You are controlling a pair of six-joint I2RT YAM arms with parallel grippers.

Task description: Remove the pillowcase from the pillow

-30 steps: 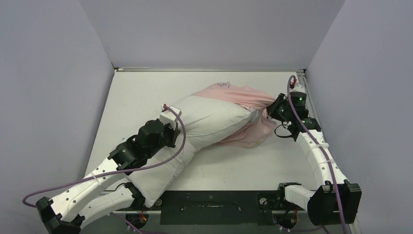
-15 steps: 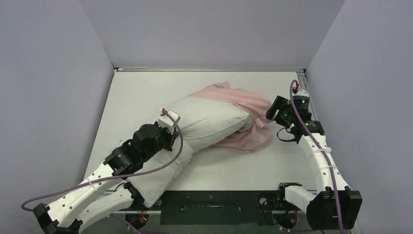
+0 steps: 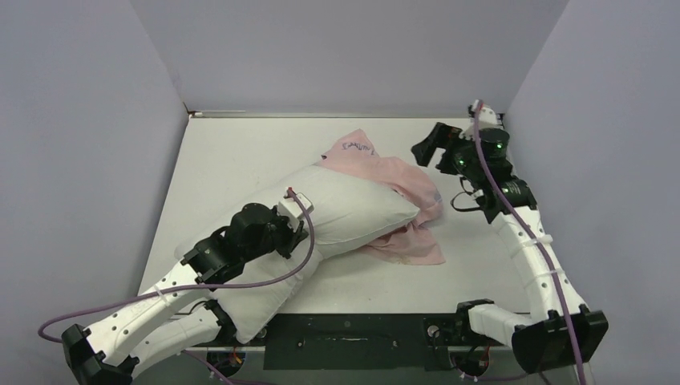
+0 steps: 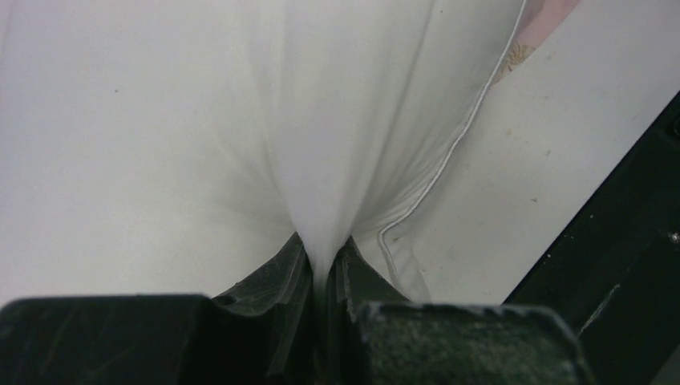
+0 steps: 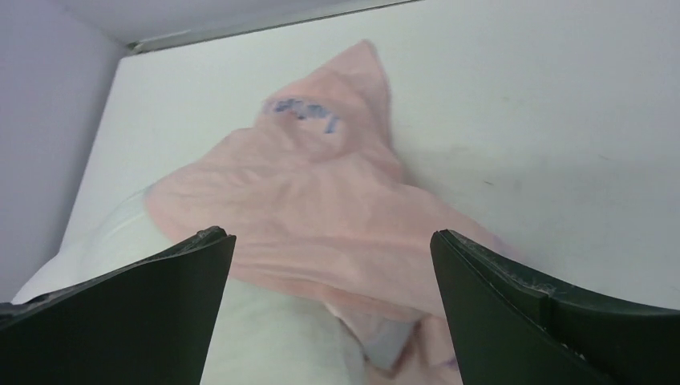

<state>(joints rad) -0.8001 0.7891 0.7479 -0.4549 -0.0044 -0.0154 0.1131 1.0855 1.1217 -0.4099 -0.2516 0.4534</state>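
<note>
I will move my left gripper outward next, left in the top view, to the bare tabletop and release the pillow clear of the pillowcase.
The plump white pillow lies slantwise across the table, its near end hanging toward the arm bases. The pale pink pillowcase, blue writing upward, sits bunched over its far right end, with a fold spilling onto the table. My left gripper is shut on a pinch of pillow fabric; in the left wrist view the white pillow is drawn into a ridge between the jaws of that gripper. My right gripper hovers open above and behind the pillowcase, holding nothing.
The white table is boxed by grey walls on the left, back and right. A black base plate runs along the near edge between the arm bases. Purple cables loop along both arms.
The right gripper let go of the pillowcase, opened wide and lifted back toward the far right corner. The stretched pink fabric went slack and settled. The left arm and pillow shifted slightly right.
</note>
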